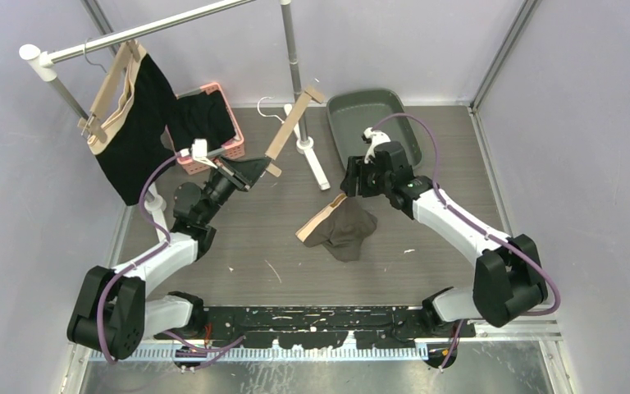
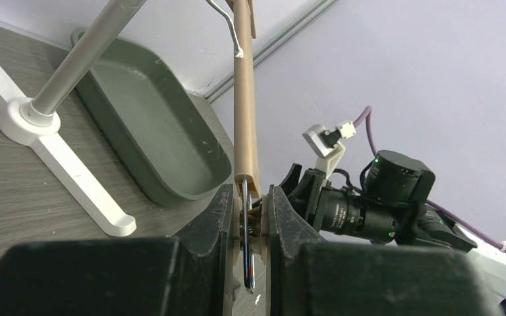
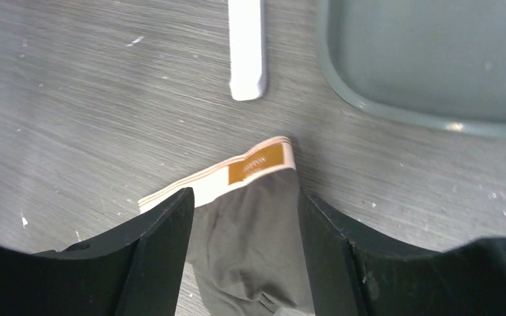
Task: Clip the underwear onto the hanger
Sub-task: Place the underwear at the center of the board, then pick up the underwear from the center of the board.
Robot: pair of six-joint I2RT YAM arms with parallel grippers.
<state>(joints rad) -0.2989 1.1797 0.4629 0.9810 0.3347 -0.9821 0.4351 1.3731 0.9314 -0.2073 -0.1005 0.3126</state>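
Observation:
The waistband slants. My right gripper should turn, then go back down along the waistband onto its plain part (image 1: 323, 215) (image 3: 210, 187) beside the label.
A grey-brown pair of underwear (image 1: 346, 229) with a pale waistband lies crumpled on the table's middle. In the right wrist view it (image 3: 250, 230) lies between my open right fingers, waistband and orange label toward the far side. My right gripper (image 1: 353, 182) hovers open just above its waistband end. My left gripper (image 1: 264, 168) is shut on the clip at the lower end of a wooden hanger (image 1: 291, 125), held tilted in the air. In the left wrist view the clip (image 2: 248, 227) is squeezed between both fingers and the hanger bar (image 2: 244, 99) runs upward.
A dark green tray (image 1: 373, 123) stands at the back right. A white clothes rack's pole and foot (image 1: 308, 148) stand behind the hanger. Another hanger with black underwear (image 1: 127, 123) hangs on the rail at the left. A pink basket (image 1: 209, 123) holds dark garments.

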